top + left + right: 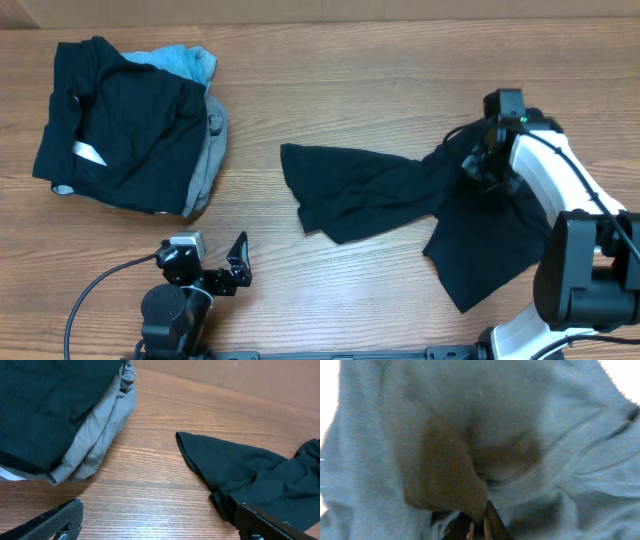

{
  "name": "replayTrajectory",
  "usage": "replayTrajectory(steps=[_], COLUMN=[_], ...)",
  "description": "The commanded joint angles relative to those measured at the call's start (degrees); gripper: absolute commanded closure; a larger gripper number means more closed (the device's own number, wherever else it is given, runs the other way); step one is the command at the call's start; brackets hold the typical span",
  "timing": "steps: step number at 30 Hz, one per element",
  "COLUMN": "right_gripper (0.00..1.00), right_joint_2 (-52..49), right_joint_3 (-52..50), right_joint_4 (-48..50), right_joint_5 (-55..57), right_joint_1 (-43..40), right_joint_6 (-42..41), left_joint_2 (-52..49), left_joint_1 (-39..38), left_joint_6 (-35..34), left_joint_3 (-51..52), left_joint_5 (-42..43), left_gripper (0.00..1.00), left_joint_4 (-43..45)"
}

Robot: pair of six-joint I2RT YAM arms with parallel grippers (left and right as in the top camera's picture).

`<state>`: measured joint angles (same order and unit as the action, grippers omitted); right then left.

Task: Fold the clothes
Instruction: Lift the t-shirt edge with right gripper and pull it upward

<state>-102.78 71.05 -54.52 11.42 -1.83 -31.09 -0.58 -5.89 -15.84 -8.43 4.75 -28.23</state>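
I will lift the fold with my right gripper next, draw it outward and let it drop from the air onto the bare wood near the table's far edge. That will spread the bunched shirt.
The clothes, a black T-shirt (380,190) with a white patch, lie crumpled across the middle and right of the wooden table. One end stretches left and a wider part spreads toward the front right. My right gripper (484,168) is down on the shirt's bunched right part and is shut on a fold of it. In the right wrist view the shirt (485,425) fills the frame and is pinched at the gripper (479,527). My left gripper (235,265) rests open near the front left, apart from the shirt. In the left wrist view the shirt (240,475) lies ahead to the right of the open gripper (160,527).
A pile of other garments sits at the back left: a black one with a slanted white strip (120,130), a light-blue one (185,62) and a grey one (210,150). The grey one (100,435) is close ahead of my left gripper. Bare wood (260,210) separates pile and shirt.
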Motion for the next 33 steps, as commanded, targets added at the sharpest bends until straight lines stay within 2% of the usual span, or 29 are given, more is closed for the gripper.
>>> replayTrajectory(steps=[1,7,14,18,21,24,26,28,33], right_gripper=[0.96,0.96,0.96,0.96,0.96,0.96,0.96,0.96,0.96], right_joint_2=[0.46,0.66,0.66,1.11,1.31,1.11,-1.27,-4.61,-10.71], right_joint_3=[7.52,14.45,17.31,22.03,29.51,31.71,31.65,31.65,31.67], right_joint_4=[-3.61,-7.52,7.67,3.26,-0.04,8.74,19.02,25.90,29.03], right_joint_5=[2.54,2.75,-1.07,-6.49,-5.57,-4.59,-3.80,-3.63,-4.39], right_joint_1=[0.17,0.17,0.17,0.26,0.26,0.26,0.24,-0.04,-0.44], right_joint_6=[0.07,2.01,9.33,9.29,11.08,13.40,21.07,22.84,23.67], left_joint_2=[0.33,0.33,0.33,0.33,0.33,0.33,0.33,0.33,0.33], left_joint_1=[0.42,0.42,0.42,0.42,0.42,0.42,0.42,0.42,0.42], left_joint_6=[1.51,1.51,1.51,1.51,1.51,1.51,1.51,1.51,1.51], left_joint_3=[0.55,0.55,0.55,0.55,0.55,0.55,0.55,0.55,0.55], left_joint_5=[0.63,0.63,0.63,0.63,0.63,0.63,0.63,0.63,0.63], left_gripper=[0.00,0.00,0.00,0.00,0.00,0.00,0.00,0.00,0.00], left_joint_4=[0.13,0.13,0.13,0.13,0.13,0.13,0.13,0.13,0.13])
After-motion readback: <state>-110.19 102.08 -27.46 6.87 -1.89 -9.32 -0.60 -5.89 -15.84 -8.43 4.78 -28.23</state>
